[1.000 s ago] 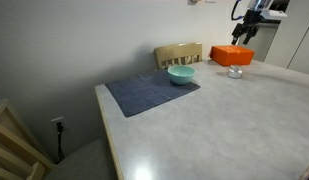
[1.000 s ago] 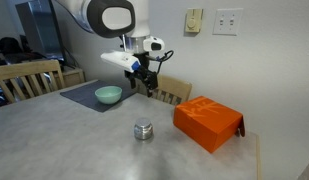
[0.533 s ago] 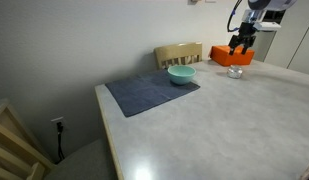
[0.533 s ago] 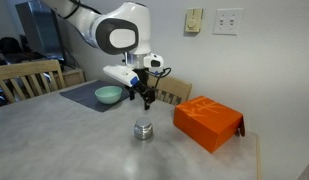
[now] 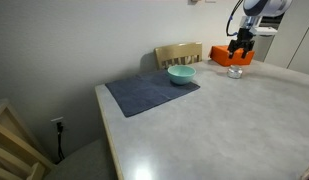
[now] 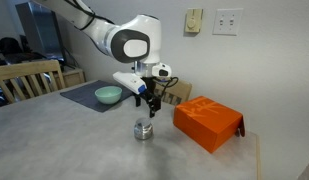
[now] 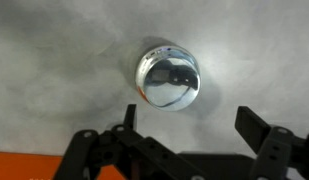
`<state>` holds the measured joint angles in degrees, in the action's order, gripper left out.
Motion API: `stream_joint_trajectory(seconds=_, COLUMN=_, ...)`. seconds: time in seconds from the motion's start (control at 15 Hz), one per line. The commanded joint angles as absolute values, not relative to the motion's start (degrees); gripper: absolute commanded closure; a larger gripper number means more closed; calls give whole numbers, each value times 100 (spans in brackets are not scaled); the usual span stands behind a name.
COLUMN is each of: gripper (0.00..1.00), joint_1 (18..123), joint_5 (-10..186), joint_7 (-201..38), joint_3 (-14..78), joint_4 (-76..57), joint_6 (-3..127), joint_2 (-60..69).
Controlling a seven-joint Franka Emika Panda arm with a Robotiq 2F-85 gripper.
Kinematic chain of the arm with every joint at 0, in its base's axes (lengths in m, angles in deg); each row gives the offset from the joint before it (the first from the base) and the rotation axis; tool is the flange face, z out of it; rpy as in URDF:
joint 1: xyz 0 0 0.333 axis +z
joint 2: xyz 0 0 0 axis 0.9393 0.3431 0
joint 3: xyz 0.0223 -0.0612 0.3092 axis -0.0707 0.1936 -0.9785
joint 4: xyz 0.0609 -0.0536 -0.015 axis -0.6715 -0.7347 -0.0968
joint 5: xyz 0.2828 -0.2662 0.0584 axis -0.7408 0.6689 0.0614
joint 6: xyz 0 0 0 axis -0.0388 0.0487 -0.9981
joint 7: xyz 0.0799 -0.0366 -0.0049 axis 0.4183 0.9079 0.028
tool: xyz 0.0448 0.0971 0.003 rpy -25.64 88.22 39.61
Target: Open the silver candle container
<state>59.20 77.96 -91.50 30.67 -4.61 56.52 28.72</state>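
Observation:
I need to move my gripper away from the orange box next, then lower its spread fingers on both sides of the round shiny lid, because the lid is just beyond the gap between them.
The silver candle container (image 6: pixel 143 130) is a small round shiny tin with its lid on, standing on the grey table. It also shows in an exterior view (image 5: pixel 235 72) and in the wrist view (image 7: pixel 169 78). My gripper (image 6: pixel 145 103) hangs open a short way above the tin, fingers pointing down. In the wrist view the gripper (image 7: pixel 189 118) has its two dark fingers spread wide, and the tin lies just beyond the gap between them. It holds nothing.
An orange rectangular box (image 6: pixel 207 122) sits close beside the tin. A teal bowl (image 6: pixel 108 95) rests on a dark blue mat (image 5: pixel 151 92). Wooden chairs (image 5: pixel 179 54) stand behind the table, near the wall.
My gripper has come down and moved over the tin, from higher up near the wall. The tin, box and bowl have not moved.

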Motion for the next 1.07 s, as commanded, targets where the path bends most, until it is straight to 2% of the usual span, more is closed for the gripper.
stream_joint_trajectory(seconds=0.0, gripper=0, joint_1=5865, joint_5=7750, joint_7=-8899, joint_3=3091, joint_4=-43, joint_6=5185, joint_2=3163)
stream_joint_trajectory(seconds=1.0, gripper=0, joint_1=5989, joint_5=7680, joint_7=-7433, joint_3=3215, joint_4=563, joint_6=4318, joint_2=3684)
